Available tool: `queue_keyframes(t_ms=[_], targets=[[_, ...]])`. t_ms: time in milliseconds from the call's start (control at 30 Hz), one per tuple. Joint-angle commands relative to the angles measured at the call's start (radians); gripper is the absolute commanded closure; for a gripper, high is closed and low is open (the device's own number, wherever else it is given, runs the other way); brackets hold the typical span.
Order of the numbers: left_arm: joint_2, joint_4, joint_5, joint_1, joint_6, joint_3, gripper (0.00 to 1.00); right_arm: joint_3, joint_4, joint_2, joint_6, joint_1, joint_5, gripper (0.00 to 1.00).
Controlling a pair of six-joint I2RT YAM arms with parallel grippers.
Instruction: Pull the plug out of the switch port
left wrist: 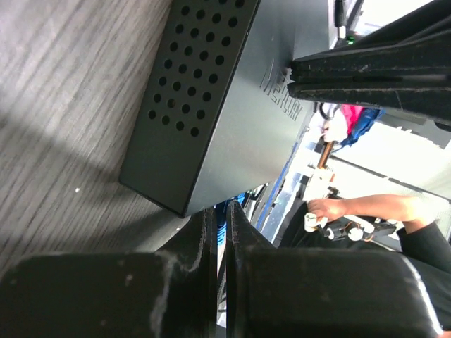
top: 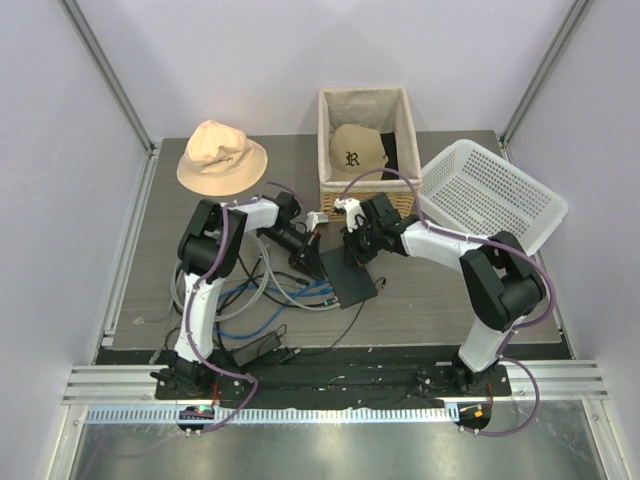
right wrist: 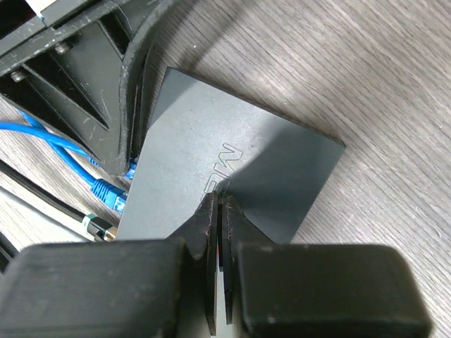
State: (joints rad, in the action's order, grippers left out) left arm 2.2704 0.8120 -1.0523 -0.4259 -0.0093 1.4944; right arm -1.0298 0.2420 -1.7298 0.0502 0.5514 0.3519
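My left gripper pulls the plug outward next, to its left in the top view, and releases it there, since bare tabletop lies by the beige hat.
The switch (top: pixel 350 283) is a flat dark-grey box lying mid-table between the arms. It fills the left wrist view (left wrist: pixel 232 120), with a perforated side, and the right wrist view (right wrist: pixel 211 155). My left gripper (top: pixel 303 252) is at the switch's left edge. Its jaws (left wrist: pixel 224 225) are nearly closed on a blue plug (right wrist: pixel 132 167) at that edge. I cannot tell whether the plug still sits in the port. My right gripper (top: pixel 355 250) is shut and empty. Its tips (right wrist: pixel 220 201) press down on the switch's top face.
A loose black plug (right wrist: pixel 107 191) and grey and blue cables (top: pixel 270 295) lie left of the switch. A black adapter (top: pixel 258 350) is near the front edge. A beige hat (top: pixel 220 155), a lined basket (top: pixel 325 150) and a white basket (top: pixel 490 195) stand behind.
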Motion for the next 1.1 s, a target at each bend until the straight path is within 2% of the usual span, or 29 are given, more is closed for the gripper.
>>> queue_keyframes(t_ms=[0, 200, 433, 600, 700, 800, 833, 867, 900, 967, 1033, 1067], targets=[[-0.031, -0.068, 0.058, -0.001, 0.023, -0.101, 1.00, 0.054, 0.077, 0.001, 0.023, 0.001, -0.064, 0.98], [0.012, 0.032, 0.115, 0.039, 0.081, -0.097, 1.00, 0.047, 0.079, -0.008, 0.023, 0.001, -0.064, 0.98], [0.074, 0.255, 0.117, 0.167, 0.213, 0.102, 1.00, 0.051, 0.083, -0.005, 0.028, 0.001, -0.067, 0.98], [0.023, 0.237, 0.138, 0.280, 0.169, 0.266, 1.00, 0.053, 0.080, -0.005, 0.030, 0.001, -0.070, 0.98], [0.009, 0.211, 0.207, 0.332, 0.144, 0.417, 1.00, 0.048, 0.080, -0.005, 0.031, 0.001, -0.071, 0.98], [0.005, 0.158, 0.389, 0.358, 0.146, 0.597, 1.00, 0.043, 0.079, -0.005, 0.034, 0.001, -0.071, 0.98], [0.005, 0.141, 0.499, 0.366, 0.147, 0.625, 1.00, 0.040, 0.079, -0.004, 0.034, 0.001, -0.071, 0.98], [0.008, 0.124, 0.544, 0.369, 0.146, 0.651, 1.00, 0.039, 0.079, -0.001, 0.036, 0.001, -0.073, 0.98], [0.011, 0.110, 0.576, 0.372, 0.146, 0.703, 0.89, 0.037, 0.077, 0.001, 0.036, 0.001, -0.074, 0.98], [0.012, 0.122, 0.574, 0.384, 0.141, 0.748, 0.78, 0.031, 0.077, 0.009, 0.039, 0.001, -0.079, 0.98], [-0.014, 0.160, 0.490, 0.388, 0.126, 0.758, 0.69, 0.030, 0.076, 0.022, 0.042, 0.001, -0.083, 0.98], [-0.037, 0.162, 0.383, 0.388, 0.112, 0.733, 0.65, 0.028, 0.075, 0.027, 0.042, -0.001, -0.085, 0.97]])
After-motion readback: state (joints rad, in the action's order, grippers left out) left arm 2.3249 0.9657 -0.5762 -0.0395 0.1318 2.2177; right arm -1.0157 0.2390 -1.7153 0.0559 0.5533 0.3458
